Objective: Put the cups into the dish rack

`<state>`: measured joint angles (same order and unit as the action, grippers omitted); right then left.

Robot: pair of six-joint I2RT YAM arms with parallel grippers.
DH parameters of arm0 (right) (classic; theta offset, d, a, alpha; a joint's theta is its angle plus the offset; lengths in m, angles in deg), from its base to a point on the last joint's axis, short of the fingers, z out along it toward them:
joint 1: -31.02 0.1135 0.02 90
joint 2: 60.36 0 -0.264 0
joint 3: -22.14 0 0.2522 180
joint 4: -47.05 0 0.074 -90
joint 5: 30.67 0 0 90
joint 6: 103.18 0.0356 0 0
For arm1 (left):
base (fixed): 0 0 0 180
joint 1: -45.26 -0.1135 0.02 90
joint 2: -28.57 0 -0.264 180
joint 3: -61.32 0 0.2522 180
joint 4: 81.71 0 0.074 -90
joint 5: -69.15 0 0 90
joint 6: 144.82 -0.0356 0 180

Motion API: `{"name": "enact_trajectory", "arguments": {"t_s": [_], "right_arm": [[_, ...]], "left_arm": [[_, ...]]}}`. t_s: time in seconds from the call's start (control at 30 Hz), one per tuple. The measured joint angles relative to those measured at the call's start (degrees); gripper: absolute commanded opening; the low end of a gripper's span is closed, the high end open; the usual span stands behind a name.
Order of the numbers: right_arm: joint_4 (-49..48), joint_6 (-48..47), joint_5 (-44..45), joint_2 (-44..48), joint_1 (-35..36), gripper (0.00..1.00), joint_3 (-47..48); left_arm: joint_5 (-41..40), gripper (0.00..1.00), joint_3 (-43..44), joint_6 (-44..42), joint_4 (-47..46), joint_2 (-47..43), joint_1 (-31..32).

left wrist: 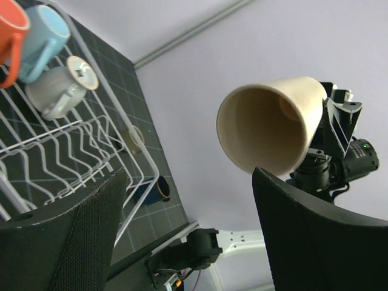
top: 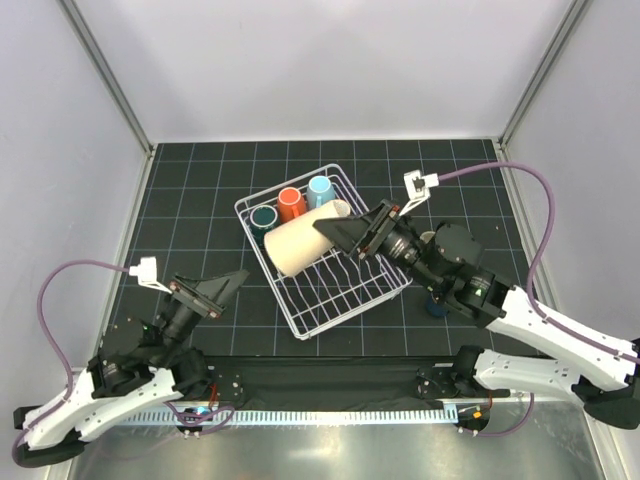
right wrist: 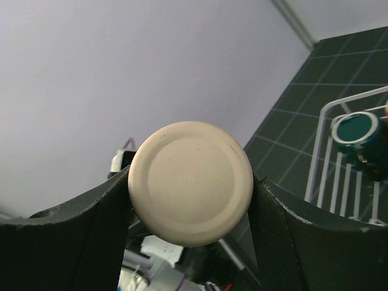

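The robot's right gripper will next turn the sideways tumbler so its opening points down over the rack's wires beside the orange cup (top: pixel 291 204), then lower and release it, because those wires are below the right gripper.
The white wire dish rack (top: pixel 332 298) sits mid-table. In its far end stand a dark teal cup (top: pixel 265 217), an orange cup (top: pixel 291 204), a light blue cup (top: pixel 320 189) and a white cup (top: pixel 340 209). My right gripper (top: pixel 347 236) is shut on the base end of the tall beige tumbler (top: pixel 298 245), holding it sideways above the rack. In the right wrist view the tumbler's round base (right wrist: pixel 191 182) fills the gap between the fingers. My left gripper (top: pixel 236 281) is open and empty, left of the rack; its view shows the tumbler's mouth (left wrist: pixel 267 124).
A navy cup (top: pixel 437 304) stands on the mat right of the rack, partly under the right arm, also in the left wrist view (left wrist: pixel 159 189). A small olive-beige cup (left wrist: pixel 134 137) sits right of the rack too. Grey walls enclose the mat.
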<state>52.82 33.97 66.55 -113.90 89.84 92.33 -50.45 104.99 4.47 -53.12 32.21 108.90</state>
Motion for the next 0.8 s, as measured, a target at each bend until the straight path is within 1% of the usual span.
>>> {"name": "enact_trajectory", "arguments": {"t_s": [0.1,0.2,0.33,0.53,0.67,0.8], "right_arm": [[3.8,-5.0,3.1,-0.4,-1.3,0.04,1.4],[5.9,-11.5,7.0,-2.7,-1.3,0.04,3.3],[6.1,-21.2,12.9,-9.9,-1.3,0.04,6.0],[5.3,-32.4,20.7,-21.2,-1.4,0.04,6.2],[4.4,-36.6,24.0,-25.9,-1.4,0.04,6.4],[2.3,-38.7,26.2,-28.9,-1.4,0.04,6.4]], "left_arm": [[-3.0,0.81,0.2,1.4,4.9,-2.4,0.0],[-4.7,0.82,0.6,1.9,8.1,-2.8,0.0],[-5.7,0.81,1.8,2.0,10.8,-2.1,0.0],[-6.0,0.82,4.3,1.8,13.3,1.5,0.0],[-6.0,0.82,4.5,1.8,13.8,2.2,0.0],[-6.4,0.82,4.5,1.8,14.4,2.2,0.0]]}}
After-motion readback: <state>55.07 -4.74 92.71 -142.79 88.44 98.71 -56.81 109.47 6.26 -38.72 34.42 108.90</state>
